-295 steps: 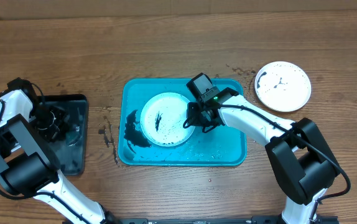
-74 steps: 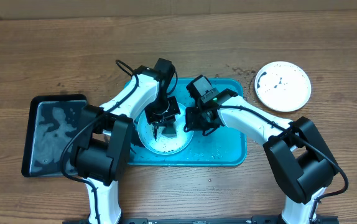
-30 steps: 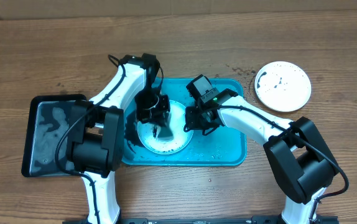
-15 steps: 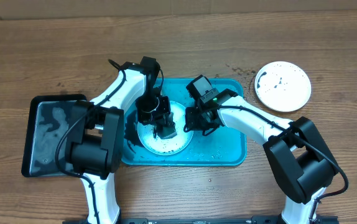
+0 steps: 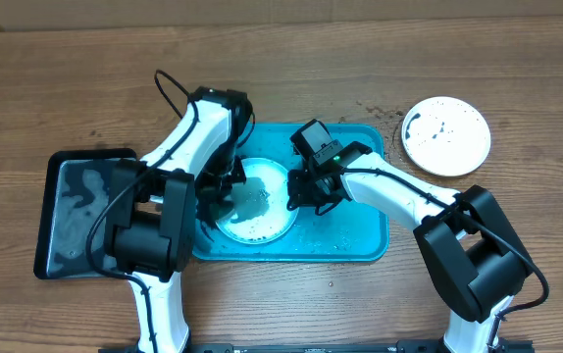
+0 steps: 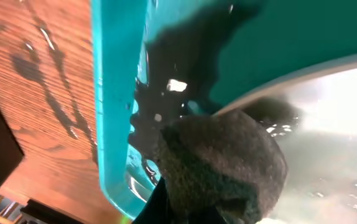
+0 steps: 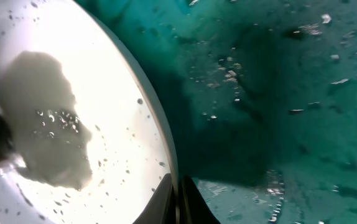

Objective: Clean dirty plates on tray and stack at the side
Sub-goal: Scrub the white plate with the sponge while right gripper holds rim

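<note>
The left gripper needs to swing off the plate next and release the sponge in the black tray [image 5: 79, 218], since that tray is to the gripper's left in the overhead view.
A white plate [image 5: 258, 202] with dark specks and grey wet smears lies in the turquoise tray [image 5: 360, 235]. My right gripper [image 5: 295, 192] is shut on the plate's right rim; the right wrist view shows its fingertips [image 7: 166, 198] pinching the rim of the plate [image 7: 73, 93]. My left gripper [image 5: 222, 190] is shut on a dark grey sponge [image 6: 222, 162] at the plate's left edge, over dark liquid by the tray's rim [image 6: 113, 93]. A second white plate [image 5: 445, 135] with black smears lies on the table at the right. The yellow-green plate is out of view.
A smaller black tray [image 5: 85, 211], wet, lies on the table left of the turquoise tray. Dark specks dot the wood near the tray's far right corner [image 5: 375, 113]. Both arms cross over the turquoise tray.
My left gripper has slid the sponge from the middle of the plate to its left edge. The right gripper stays on the rim. Earlier the left arm was over the black tray.
</note>
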